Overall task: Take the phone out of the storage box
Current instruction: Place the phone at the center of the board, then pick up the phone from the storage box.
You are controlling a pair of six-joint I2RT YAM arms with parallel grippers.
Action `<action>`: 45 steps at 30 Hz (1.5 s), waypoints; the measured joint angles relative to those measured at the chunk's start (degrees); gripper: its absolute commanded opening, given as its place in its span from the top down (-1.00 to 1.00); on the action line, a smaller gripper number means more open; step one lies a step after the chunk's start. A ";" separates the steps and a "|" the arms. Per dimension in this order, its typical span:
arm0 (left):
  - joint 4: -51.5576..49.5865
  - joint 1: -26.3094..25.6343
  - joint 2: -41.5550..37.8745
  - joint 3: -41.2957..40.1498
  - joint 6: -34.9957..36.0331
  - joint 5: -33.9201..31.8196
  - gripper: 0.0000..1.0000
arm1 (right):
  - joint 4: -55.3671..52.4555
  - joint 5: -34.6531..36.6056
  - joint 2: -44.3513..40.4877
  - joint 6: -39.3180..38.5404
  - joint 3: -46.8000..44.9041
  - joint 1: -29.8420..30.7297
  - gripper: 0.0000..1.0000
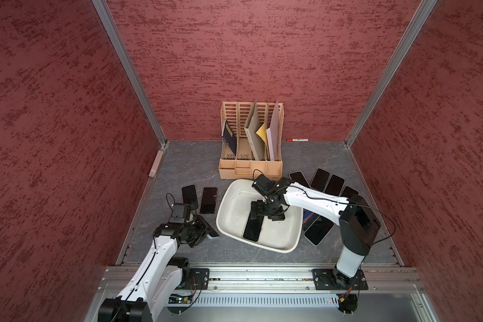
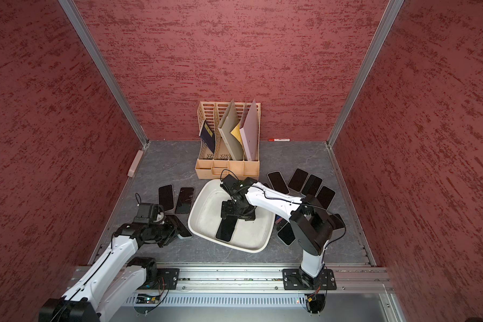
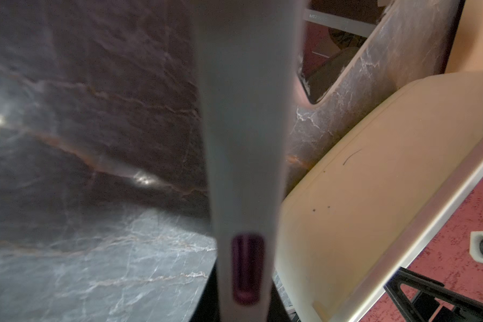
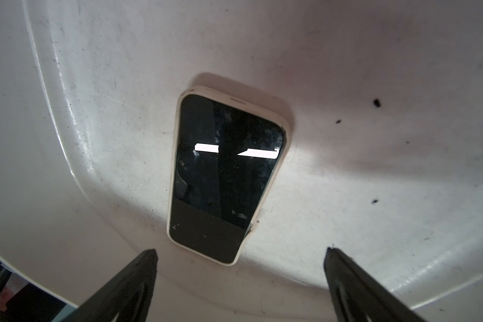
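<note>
Next, my right gripper lowers while shifting toward my left gripper, its open fingers going astride the phone's far end (image 4: 229, 128), as the phone lies below and nearer one finger.
The storage box (image 1: 234, 212) (image 2: 207, 212) is an off-white tub in the middle of the table. One phone (image 1: 253, 229) (image 2: 226, 229) (image 4: 223, 172) lies flat on its floor, dark screen up, in a cream case. My right gripper (image 1: 265, 214) (image 4: 240, 253) hangs inside the box just over the phone's far end, open, with a fingertip (image 4: 148, 259) on either side and nothing between them. Left of the box, my left gripper (image 1: 200, 232) (image 3: 246, 312) is shut on another phone (image 1: 211, 228) (image 3: 246, 139), held tilted on edge next to the box wall (image 3: 374, 195).
Two dark phones (image 1: 190, 196) (image 1: 208, 200) lie on the table left of the box, and several more (image 1: 319, 178) (image 1: 317, 230) lie to its right under my right arm. A beige file rack (image 1: 251, 164) stands behind the box. A red marker (image 1: 297, 139) lies by the back wall.
</note>
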 measured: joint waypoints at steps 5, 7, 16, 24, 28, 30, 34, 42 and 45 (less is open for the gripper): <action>-0.98 0.15 -0.46 -1.79 -2.36 -0.52 -0.16 | 0.35 2.25 1.05 3.45 0.00 0.15 -0.97; -2.34 0.61 -1.25 -1.77 -2.43 -0.81 -0.47 | 0.55 2.75 2.23 4.66 0.33 0.17 -0.97; -11.21 3.06 -6.38 5.68 -1.36 -3.10 -0.99 | 1.84 4.70 8.76 8.66 4.81 1.68 -0.97; -14.97 2.40 -5.66 18.67 4.68 -6.36 -0.99 | 2.27 5.46 13.11 10.40 6.58 2.08 -0.97; -16.57 -1.09 -2.45 22.12 8.85 -8.37 -0.99 | 1.20 6.25 14.08 10.45 7.87 2.32 -0.97; -17.16 -3.10 -2.01 23.30 10.43 -9.49 -0.99 | 0.24 6.78 15.17 10.23 9.03 2.62 -0.97; -17.25 -6.25 -1.92 24.65 12.61 -10.91 -0.99 | -2.19 8.00 17.27 9.14 11.65 3.54 -0.95; -12.22 -11.50 -2.45 23.63 15.85 -9.86 -0.99 | -0.63 8.83 16.13 7.13 9.44 4.07 -0.43; -7.45 -15.98 -3.02 21.44 16.98 -8.17 -0.99 | 0.31 9.44 15.08 6.25 7.91 4.02 -0.42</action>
